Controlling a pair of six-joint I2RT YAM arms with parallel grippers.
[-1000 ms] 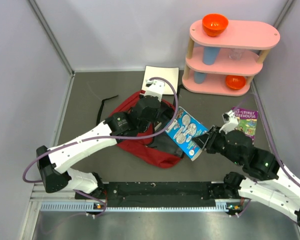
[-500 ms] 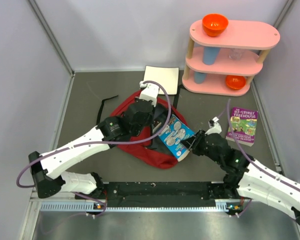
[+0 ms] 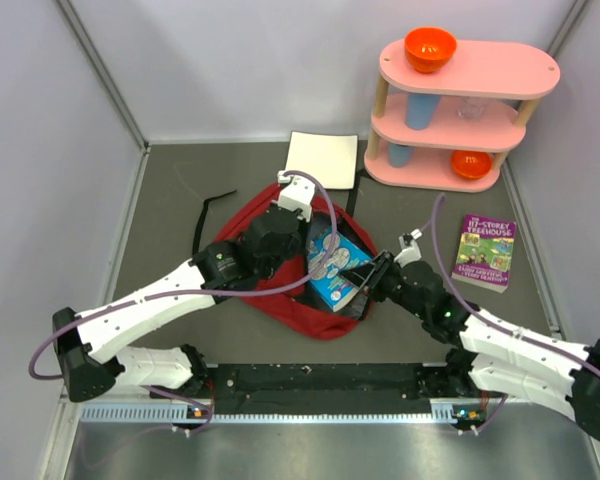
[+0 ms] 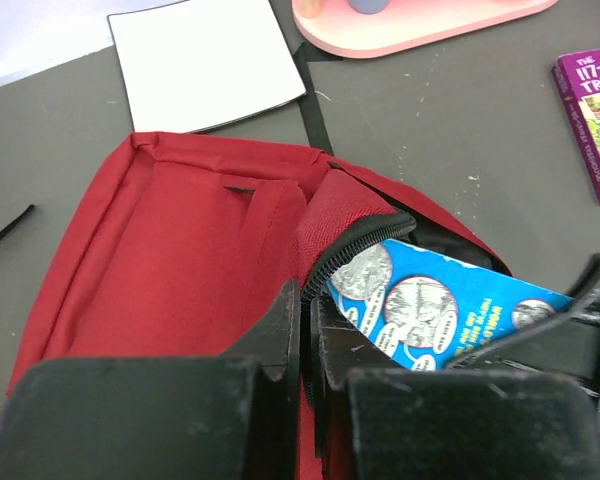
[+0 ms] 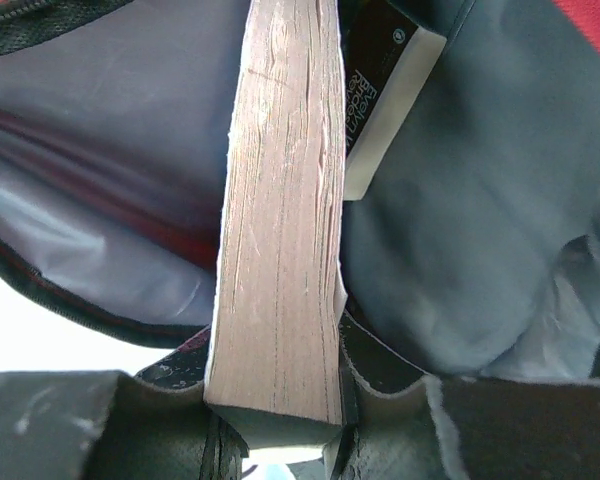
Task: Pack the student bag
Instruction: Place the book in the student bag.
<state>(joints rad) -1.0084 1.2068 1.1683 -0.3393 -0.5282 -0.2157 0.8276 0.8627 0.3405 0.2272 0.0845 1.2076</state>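
Note:
The blue book (image 3: 332, 262) still sticks out, so my right gripper will next push deeper into the bag's opening, to the gripper's left in the top view, and let go.
The dark red student bag (image 3: 305, 312) lies mid-table with its mouth toward the right. My left gripper (image 3: 302, 222) is shut on the bag's black zipper edge (image 4: 352, 247) and holds the opening up; its jaws (image 4: 305, 320) pinch the rim. My right gripper (image 3: 366, 279) is shut on a blue illustrated book (image 3: 332, 262) that is partly inside the opening. The book also shows in the left wrist view (image 4: 430, 310). In the right wrist view its page edge (image 5: 280, 200) points into the grey lining, between my jaws (image 5: 275, 400). Another dark book (image 5: 380, 90) lies inside the bag.
A purple book (image 3: 485, 252) lies on the table at the right. A white sheet (image 3: 322, 160) lies behind the bag. A pink three-tier shelf (image 3: 500, 75) with orange bowls (image 3: 430, 48) and blue cups stands at the back right. Black straps (image 3: 208, 215) trail left of the bag.
My right gripper has moved left with the blue book, from beside the bag into its opening. My left gripper has shifted slightly down and left, still holding the zipper edge.

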